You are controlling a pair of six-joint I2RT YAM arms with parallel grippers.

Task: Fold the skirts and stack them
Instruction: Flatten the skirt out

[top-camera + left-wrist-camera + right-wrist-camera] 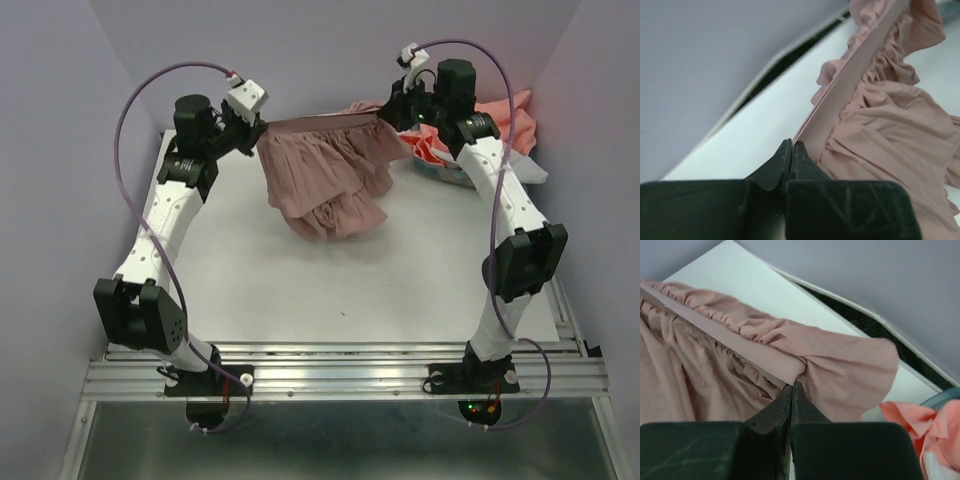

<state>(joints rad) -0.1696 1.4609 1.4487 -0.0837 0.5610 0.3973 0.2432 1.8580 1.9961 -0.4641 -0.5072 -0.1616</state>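
Note:
My left gripper moves back and down next and releases the waistband's end low over the skirt's own fabric, since that place lies below and back of the gripper.
The dusty mauve-pink pleated skirt (325,180) hangs by its waistband, stretched between both grippers at the far side of the table, with its hem in the air above the white surface. My left gripper (258,130) is shut on the waistband's left end, seen in the left wrist view (791,146). My right gripper (392,112) is shut on the waistband's right end, seen in the right wrist view (793,385). Coral-salmon cloth (505,125) lies heaped at the far right and shows in the right wrist view (925,427). The pale white-blue skirt is not clearly visible.
A teal basket (450,175) sits under the coral cloth at the far right, its rim showing in the right wrist view (940,395). The white table (330,290) is walled by purple panels, with its metal front rail near the arm bases.

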